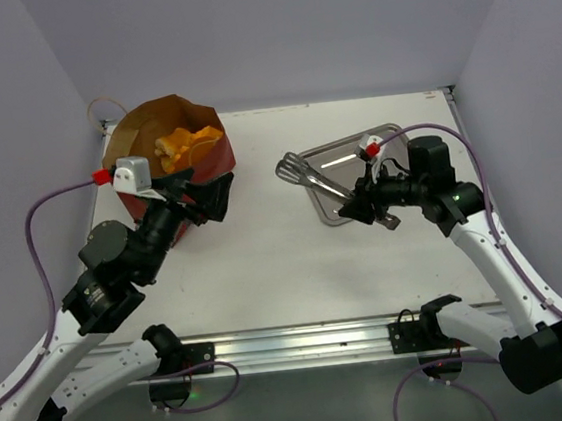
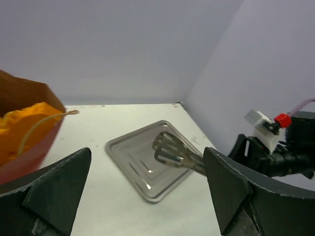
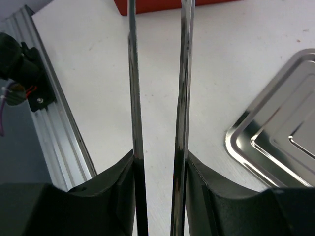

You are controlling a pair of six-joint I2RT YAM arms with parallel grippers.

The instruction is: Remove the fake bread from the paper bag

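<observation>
One string handle loops free past the bag's opening, so my left gripper must swing outward and left in the top view onto the handle's near foot.
The paper bag (image 1: 218,163), dark red outside and brown inside, stands at the back left with golden-orange fake bread (image 1: 186,145) showing in its mouth. My left gripper (image 1: 205,196) hangs just in front of the bag, open and empty. In the left wrist view the bag (image 2: 29,150) and bread (image 2: 19,123) are at the left edge, outside the wide-apart fingers (image 2: 59,187). My right gripper (image 1: 366,208) is shut on metal tongs (image 1: 302,171), whose tips reach over the tray's left corner with nothing in them. In the right wrist view both tong arms (image 3: 133,98) run up between the pads.
A shiny metal tray (image 1: 360,145) lies at the back right, seen also in the left wrist view as tray (image 2: 130,157) and in the right wrist view as tray (image 3: 266,142). An aluminium rail (image 1: 295,342) runs along the near edge. Purple walls close in the back and sides.
</observation>
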